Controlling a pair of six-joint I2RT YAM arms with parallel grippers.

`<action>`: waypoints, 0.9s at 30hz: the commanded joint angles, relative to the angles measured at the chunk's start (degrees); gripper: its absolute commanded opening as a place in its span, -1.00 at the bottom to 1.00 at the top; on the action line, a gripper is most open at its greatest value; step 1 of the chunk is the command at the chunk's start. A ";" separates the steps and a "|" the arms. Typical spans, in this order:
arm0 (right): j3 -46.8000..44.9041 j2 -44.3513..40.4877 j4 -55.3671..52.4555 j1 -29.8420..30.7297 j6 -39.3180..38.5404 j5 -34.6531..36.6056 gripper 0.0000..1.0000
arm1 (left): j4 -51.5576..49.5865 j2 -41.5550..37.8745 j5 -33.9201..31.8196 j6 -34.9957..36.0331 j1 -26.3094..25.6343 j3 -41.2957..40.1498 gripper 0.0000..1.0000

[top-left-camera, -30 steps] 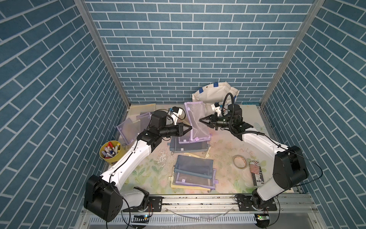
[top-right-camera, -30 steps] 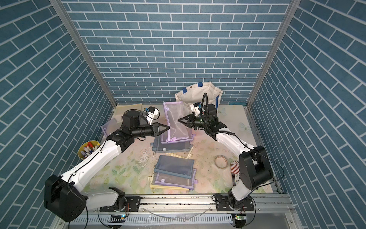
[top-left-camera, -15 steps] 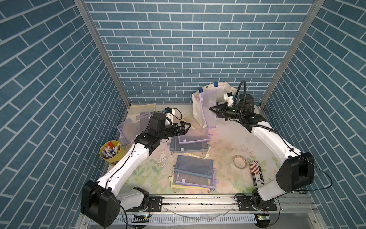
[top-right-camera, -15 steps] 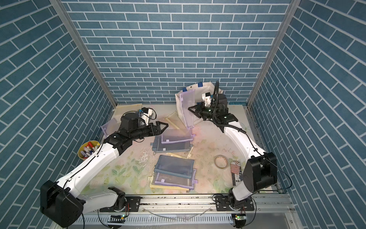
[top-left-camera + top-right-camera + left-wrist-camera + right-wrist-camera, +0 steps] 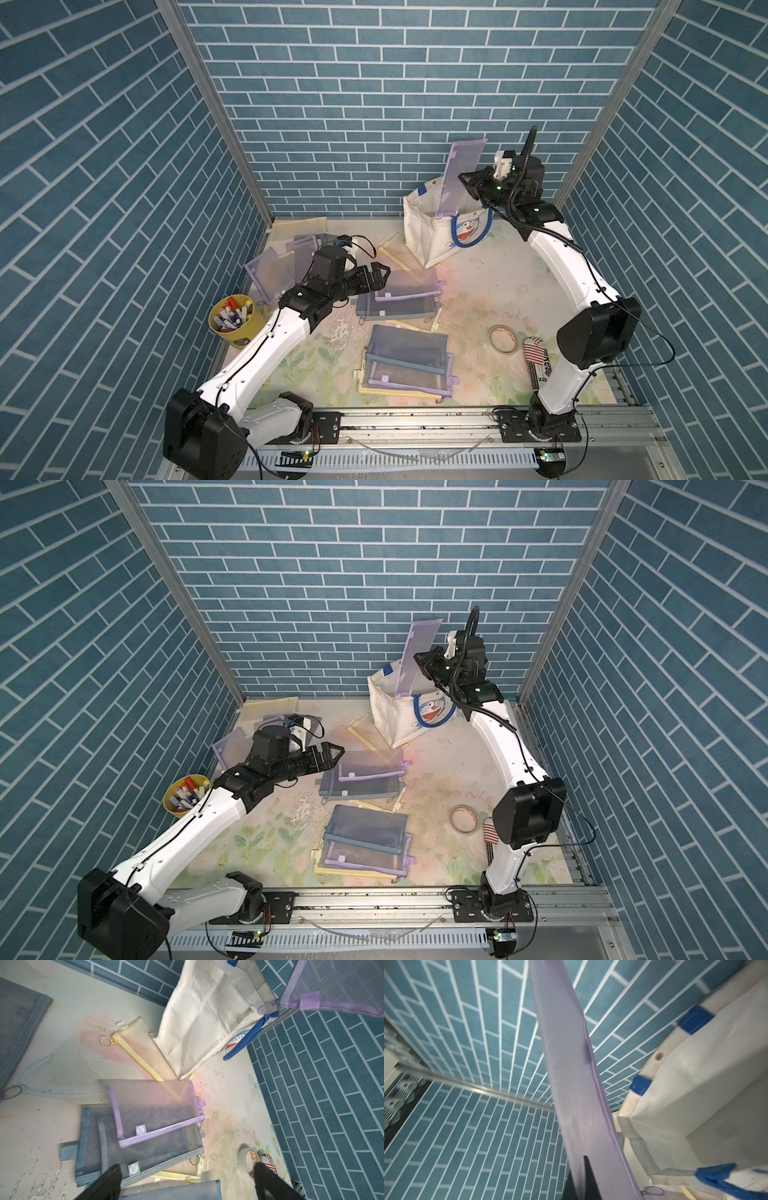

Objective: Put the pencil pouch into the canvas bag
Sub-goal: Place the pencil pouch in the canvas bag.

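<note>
My right gripper is above the canvas bag's opening (image 5: 433, 200). It will next tilt its fingers down and lower the pouch through the opening to release the pouch's side edge.
A purple mesh pencil pouch (image 5: 461, 176) (image 5: 417, 658) hangs upright in the air, its lower end over the open mouth of the canvas bag (image 5: 419, 237) (image 5: 386, 712), a cream tote with blue handles at the back right. My right gripper (image 5: 467, 185) (image 5: 424, 663) is shut on the pouch's side edge. In the right wrist view the pouch (image 5: 571, 1084) runs edge-on past my right gripper (image 5: 585, 1178), with the bag's opening (image 5: 695, 1084) beside it. My left gripper (image 5: 380, 276) (image 5: 334, 756) (image 5: 187, 1180) hovers open and empty over pouches lying mid-table.
Purple, grey and yellow mesh pouches lie in piles mid-table (image 5: 409, 284) and near the front (image 5: 405, 361). More lean at the back left (image 5: 272, 274). A yellow cup of markers (image 5: 235, 318) stands at the left. A tape roll (image 5: 503, 338) and a flag-printed object (image 5: 538, 361) lie at the right.
The left gripper opened, let go of the purple pouch and drew back lower. The right arm carried the pouch up and back, from mid-table to above the bag.
</note>
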 commanded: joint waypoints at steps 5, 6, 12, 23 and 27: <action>6.77 5.46 -0.36 -0.36 6.89 19.22 -1.00 | 0.56 -0.76 0.85 1.44 -0.67 -0.36 0.99; 7.84 6.46 -0.37 -0.34 7.46 19.70 -1.00 | 0.83 -0.76 1.26 1.60 -0.86 -0.40 0.99; 17.34 13.29 -4.18 -0.01 10.50 23.75 -1.00 | 1.63 -1.09 2.26 2.20 -1.22 -0.76 0.99; 16.19 16.54 -7.58 3.68 12.40 28.12 -1.00 | 2.31 -1.48 1.54 2.42 -1.23 -1.70 0.99; 15.11 16.71 -9.27 4.71 12.54 27.76 -1.00 | 1.96 -2.00 0.66 2.50 -1.23 -2.57 0.99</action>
